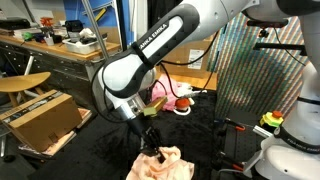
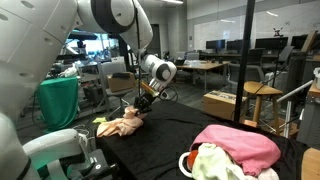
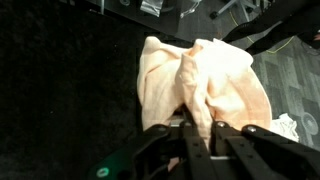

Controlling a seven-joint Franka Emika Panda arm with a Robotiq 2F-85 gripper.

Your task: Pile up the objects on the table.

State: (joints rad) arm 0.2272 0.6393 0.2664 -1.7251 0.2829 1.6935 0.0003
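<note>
The heaped pink cloth [image 2: 232,146] lies across the table, so the robot's gripper will next lift the raised fold up, carry it over that heap and release it from above.
A peach cloth [image 1: 160,165] lies crumpled on the black table [image 1: 100,150]. It also shows in an exterior view [image 2: 120,126] and covers the middle of the wrist view [image 3: 215,80]. My gripper [image 3: 193,128] is shut on a raised fold at the cloth's near edge. It shows in both exterior views [image 1: 149,136] [image 2: 142,106], pointing down at the cloth. A pink cloth [image 2: 240,146] lies heaped at the other end of the table with a white and green cloth [image 2: 213,163] against it. The same heap shows far behind the arm [image 1: 166,94].
A cardboard box [image 1: 42,118] stands beside the table. A mesh panel [image 1: 250,70] and a stand with a green and red knob [image 1: 272,121] are on the other side. Desks and chairs [image 2: 245,95] fill the room behind.
</note>
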